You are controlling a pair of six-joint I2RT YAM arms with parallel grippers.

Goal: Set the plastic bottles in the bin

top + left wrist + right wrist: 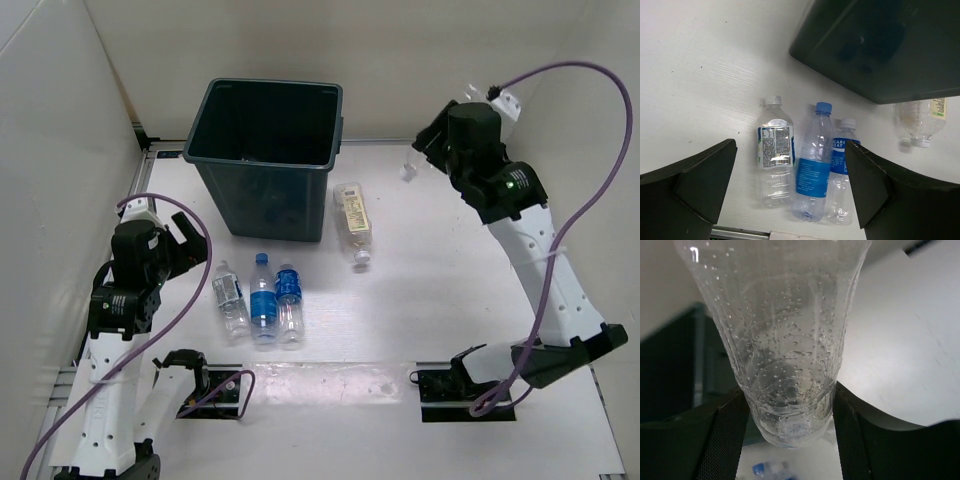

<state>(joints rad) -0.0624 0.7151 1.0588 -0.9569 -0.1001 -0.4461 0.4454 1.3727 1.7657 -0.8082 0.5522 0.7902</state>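
Since the bin's opening (275, 121) lies to the left of my right gripper in the top view, I will carry the plain clear bottle (408, 170) over it and release.
Three plastic bottles lie side by side on the table, caps toward the bin: one with a white cap (229, 298) (776, 150), one with a blue cap (263, 300) (815, 165) and a third with a blue label (289, 298) (841, 170). My left gripper (185, 240) (791, 145) hovers open above them, holding nothing. A cream-labelled bottle (351, 220) (920, 117) lies right of the dark green bin (268, 150) (880, 45). My right gripper (422, 152) (790, 410) is shut on a plain clear bottle (408, 170) (785, 340), held above the table right of the bin (670, 370).
White walls enclose the table on the left, back and right. A purple cable (560, 230) loops along the right arm and another (190, 300) trails from the left arm. Two black mounts (210, 390) (465, 385) sit near the front edge.
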